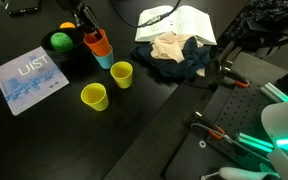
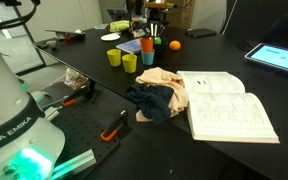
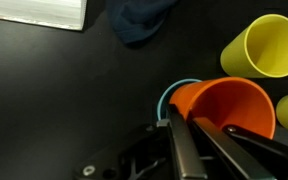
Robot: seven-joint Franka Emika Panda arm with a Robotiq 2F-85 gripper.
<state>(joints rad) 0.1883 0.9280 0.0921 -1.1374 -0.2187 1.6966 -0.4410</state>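
The orange cup (image 1: 99,42) is right at the light blue cup's rim. My gripper brings it down into the blue cup next, then opens.
My gripper (image 3: 198,128) is shut on the wall of an orange cup (image 3: 230,104), with one finger inside the cup and one outside. The orange cup (image 1: 99,42) tilts over a light blue cup (image 1: 105,59), whose rim (image 3: 174,92) shows just behind it. I cannot tell whether the two cups touch. Two yellow cups (image 1: 121,74) (image 1: 94,96) stand upright on the black table close by. In the wrist view one yellow cup (image 3: 264,45) lies beyond the orange one. In an exterior view the orange cup (image 2: 147,44) sits far back beside the yellow cups (image 2: 129,63).
A black bowl with a green ball (image 1: 59,42) stands beside the cups. A blue UIST booklet (image 1: 29,78) lies flat nearby. An open book (image 2: 229,105) and a heap of dark and beige cloth (image 2: 159,95) lie further along. An orange fruit (image 2: 174,45) sits behind them.
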